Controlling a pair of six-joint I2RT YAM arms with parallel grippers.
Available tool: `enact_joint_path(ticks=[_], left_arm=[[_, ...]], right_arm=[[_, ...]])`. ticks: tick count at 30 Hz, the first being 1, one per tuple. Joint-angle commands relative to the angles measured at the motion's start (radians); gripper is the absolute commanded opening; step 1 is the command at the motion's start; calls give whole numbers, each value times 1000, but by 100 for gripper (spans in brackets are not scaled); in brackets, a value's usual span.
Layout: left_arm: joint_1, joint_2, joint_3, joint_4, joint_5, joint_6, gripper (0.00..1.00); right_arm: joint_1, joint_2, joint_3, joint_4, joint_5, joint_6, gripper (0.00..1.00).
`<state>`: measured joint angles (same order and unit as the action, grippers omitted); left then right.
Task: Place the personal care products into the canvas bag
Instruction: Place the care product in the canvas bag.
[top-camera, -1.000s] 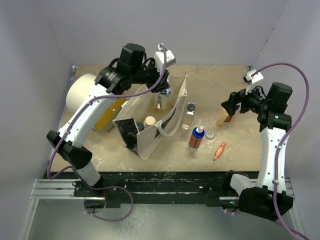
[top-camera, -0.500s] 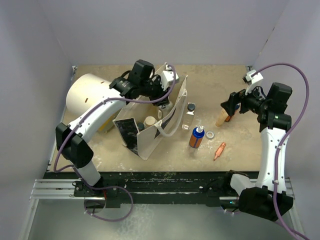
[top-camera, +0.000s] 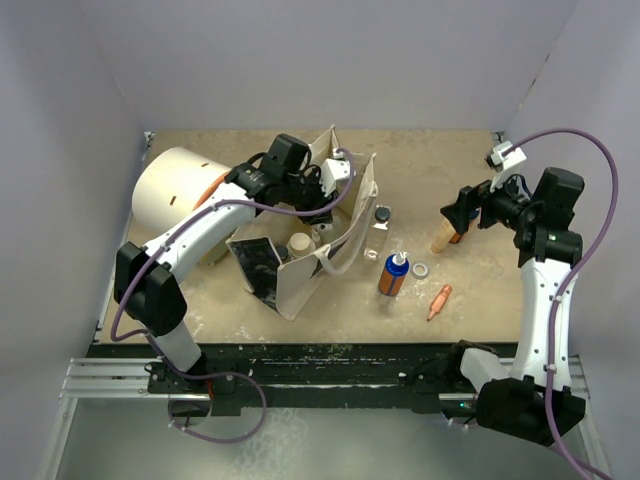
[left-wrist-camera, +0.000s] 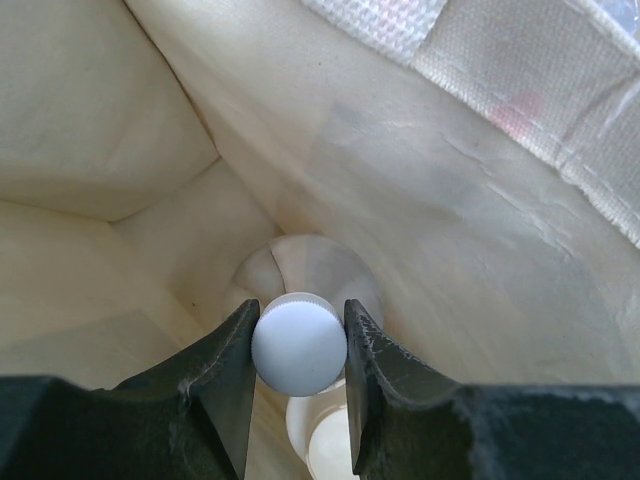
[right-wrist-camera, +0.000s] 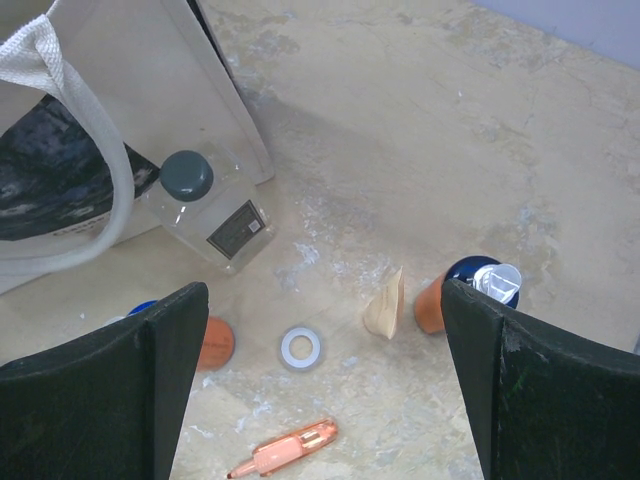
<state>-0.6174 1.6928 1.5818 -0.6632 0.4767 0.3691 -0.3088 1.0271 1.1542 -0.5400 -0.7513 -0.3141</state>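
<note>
I will lower the clear bottle deeper into the bag (top-camera: 300, 275) and slightly back before my left gripper opens off the round cap.
The cream canvas bag (top-camera: 300, 275) stands open at centre-left, and a tan-capped bottle (top-camera: 300, 242) shows inside it. My left gripper (top-camera: 324, 208) reaches down into the bag's mouth. In the left wrist view this gripper (left-wrist-camera: 298, 345) is shut on the round white cap (left-wrist-camera: 297, 343) of a clear bottle (left-wrist-camera: 325, 440), with the bag's cream walls (left-wrist-camera: 420, 210) all around. My right gripper (right-wrist-camera: 320, 292) hangs open and empty above a beige tapered tube (right-wrist-camera: 384, 303) and an orange bottle with a blue top (right-wrist-camera: 462, 292). A clear bottle with a dark cap (right-wrist-camera: 205, 205) stands beside the bag.
A big white drum (top-camera: 172, 192) lies left of the bag. Another orange bottle with a blue top (top-camera: 393, 274) stands right of the bag, with a small white ring (top-camera: 420, 270) and a pink pen (top-camera: 439, 300) near it. Grey walls enclose the table.
My left arm has swung right and down, carrying the white-capped clear bottle from above the bag's rim into the bag. The right arm has not moved.
</note>
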Motion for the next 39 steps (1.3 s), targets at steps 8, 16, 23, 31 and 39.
enact_joint_path(ticks=[8,16,23,31,39], left_arm=[[-2,-75,45,-80,57,59,0],[-3,-75,49,-115,57,70,0],[-5,-52,4,-125,66,97,0],[-17,-37,-103,-49,86,112,12],[-39,-52,-170,10,65,117,27]], right_arm=[[-4,-8,2,26,-34,13,100],[-4,-8,1,25,-36,14,100],[-4,-18,-7,30,-33,15,100],[-4,-18,-7,29,-33,16,100],[-4,-17,-8,30,-31,16,100]])
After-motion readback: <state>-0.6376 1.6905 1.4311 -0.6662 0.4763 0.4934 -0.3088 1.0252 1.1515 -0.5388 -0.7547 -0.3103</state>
